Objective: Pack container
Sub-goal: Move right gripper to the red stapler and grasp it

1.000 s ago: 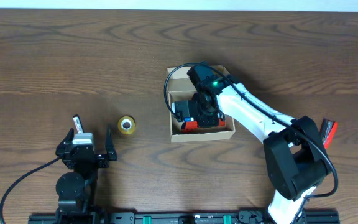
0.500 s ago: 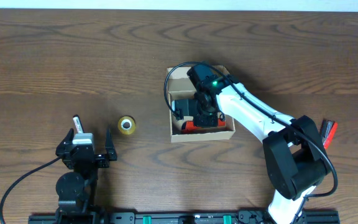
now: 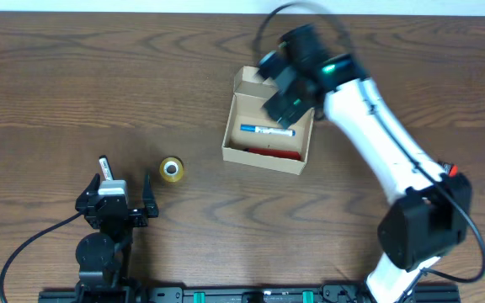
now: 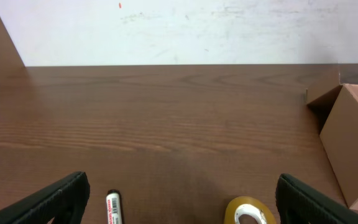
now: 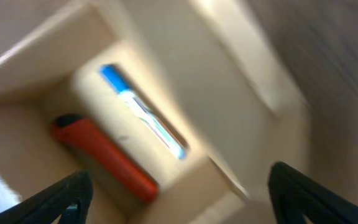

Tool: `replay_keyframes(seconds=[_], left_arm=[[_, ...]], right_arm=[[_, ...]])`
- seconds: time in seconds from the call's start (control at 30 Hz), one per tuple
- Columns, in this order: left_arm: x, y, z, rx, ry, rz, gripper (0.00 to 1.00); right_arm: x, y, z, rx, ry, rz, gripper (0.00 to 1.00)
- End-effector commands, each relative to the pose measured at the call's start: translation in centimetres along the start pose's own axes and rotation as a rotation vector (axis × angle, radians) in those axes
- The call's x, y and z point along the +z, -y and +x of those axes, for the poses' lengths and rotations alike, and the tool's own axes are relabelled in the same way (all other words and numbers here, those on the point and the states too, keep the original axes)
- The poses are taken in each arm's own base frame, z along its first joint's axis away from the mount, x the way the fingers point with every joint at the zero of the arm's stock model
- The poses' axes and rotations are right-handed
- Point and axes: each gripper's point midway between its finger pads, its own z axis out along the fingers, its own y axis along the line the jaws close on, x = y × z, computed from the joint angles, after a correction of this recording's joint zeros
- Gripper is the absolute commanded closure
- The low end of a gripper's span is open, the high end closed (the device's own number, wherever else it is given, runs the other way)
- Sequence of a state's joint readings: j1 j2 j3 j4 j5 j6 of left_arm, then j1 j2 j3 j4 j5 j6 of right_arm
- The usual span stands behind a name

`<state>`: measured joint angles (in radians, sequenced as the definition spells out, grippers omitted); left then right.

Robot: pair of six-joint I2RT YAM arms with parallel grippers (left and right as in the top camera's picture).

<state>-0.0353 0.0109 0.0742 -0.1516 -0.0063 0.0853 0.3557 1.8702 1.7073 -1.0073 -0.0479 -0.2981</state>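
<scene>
My right gripper is above the open box, away from the unpacked red and black object (image 3: 448, 169). Next, it should swing to its right in the overhead view and go down astride that object.
The tan cardboard container (image 3: 259, 160) lies open at mid-table, slightly turned. Inside it lie a white marker with a blue cap (image 3: 268, 130) and a red marker (image 3: 272, 154). My right gripper (image 3: 289, 97) hangs open above the container's far right side, holding nothing. Its wrist view is blurred and looks down into the container (image 5: 229, 74) at the blue-capped marker (image 5: 145, 112) and the red marker (image 5: 104, 155), with the right gripper (image 5: 179, 199) spread wide. My left gripper (image 3: 125, 189) rests open at the front left, the left gripper (image 4: 182, 202) empty in its own view.
A black-and-white marker (image 3: 103, 166) and a yellow tape roll (image 3: 171, 169) lie just ahead of the left gripper, the marker (image 4: 113, 208) nearer its left finger and the roll (image 4: 248, 211) nearer its right one. A red object (image 3: 453, 171) peeks out beside the right arm.
The right gripper opened, left the red marker in the container and rose up and toward the far side. The container shifted and turned a little. The left arm stayed still.
</scene>
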Motion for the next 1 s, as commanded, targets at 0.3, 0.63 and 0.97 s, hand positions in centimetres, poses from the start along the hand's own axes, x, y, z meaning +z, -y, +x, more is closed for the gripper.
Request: replay_keyframes(seconds=[0.3, 0.63, 0.97], left_arm=[[0.3, 0.1, 1.6, -0.002, -0.036, 0.005, 0.05], [0.3, 0.1, 1.6, -0.002, -0.036, 0.005, 0.05], [0.3, 0.1, 1.6, -0.002, -0.036, 0.005, 0.05]], right_arm=[[-5.5, 18.0, 11.4, 0.935, -0.036, 0.231, 0.12], [-7.8, 21.6, 23.0, 1.394, -0.208, 0.361, 0.18], [-5.5, 20.2, 31.5, 1.460, -0.380, 0.320, 0.08]])
